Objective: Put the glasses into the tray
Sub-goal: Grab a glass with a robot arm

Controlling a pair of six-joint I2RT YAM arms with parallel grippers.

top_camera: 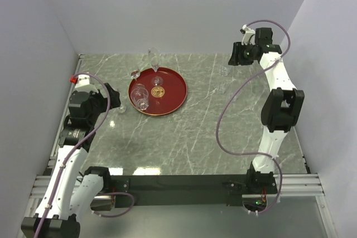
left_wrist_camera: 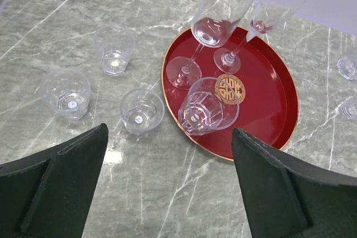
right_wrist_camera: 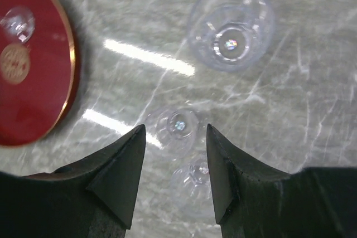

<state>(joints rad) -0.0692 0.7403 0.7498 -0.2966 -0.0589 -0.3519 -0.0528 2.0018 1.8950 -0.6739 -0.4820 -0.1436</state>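
Observation:
My right gripper moves outward and down next, straddling the side of the glass's rim away from the tray, as the wide glass's opening admits a finger.
The round dark-red tray holds a short clear tumbler and two tall stemmed glasses. Three small glasses stand on the marble just left of the tray. My left gripper hovers open near the tray's left rim with nothing between its fingers. My right gripper hangs open above three more clear glasses: a wide one, a small one and one below the gap between its fingers.
The grey marble table is walled in white at the back and both sides. The right-hand glasses stand apart from the tray. A black rail with both arm bases runs along the near edge.

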